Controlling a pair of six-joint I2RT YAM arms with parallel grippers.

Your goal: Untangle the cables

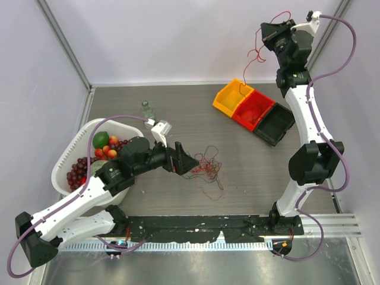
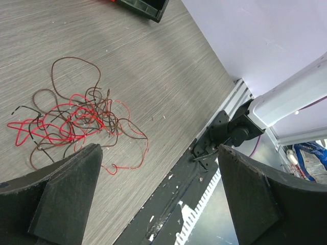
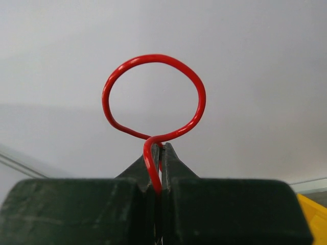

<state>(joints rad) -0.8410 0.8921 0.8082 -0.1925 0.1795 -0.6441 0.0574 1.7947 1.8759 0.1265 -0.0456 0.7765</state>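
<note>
My right gripper lowers from its raised spot next, tilting its fingers down over the red bin to release the red cable, since the colours match.
A tangle of thin red and dark brown cables lies on the table's middle. It also shows in the left wrist view. My left gripper is open and empty, low over the table just left of the tangle; in its wrist view the gripper has its jaws wide apart with the tangle ahead and to the left. My right gripper is raised high at the back right, shut on a single red cable that hangs down towards the yellow bin. In the right wrist view the gripper pinches this red cable, which loops above the tips.
A red bin and a black bin stand beside the yellow one at the back right. A white basket of fruit sits at the left. A small bottle stands behind it. A black rail runs along the near edge.
</note>
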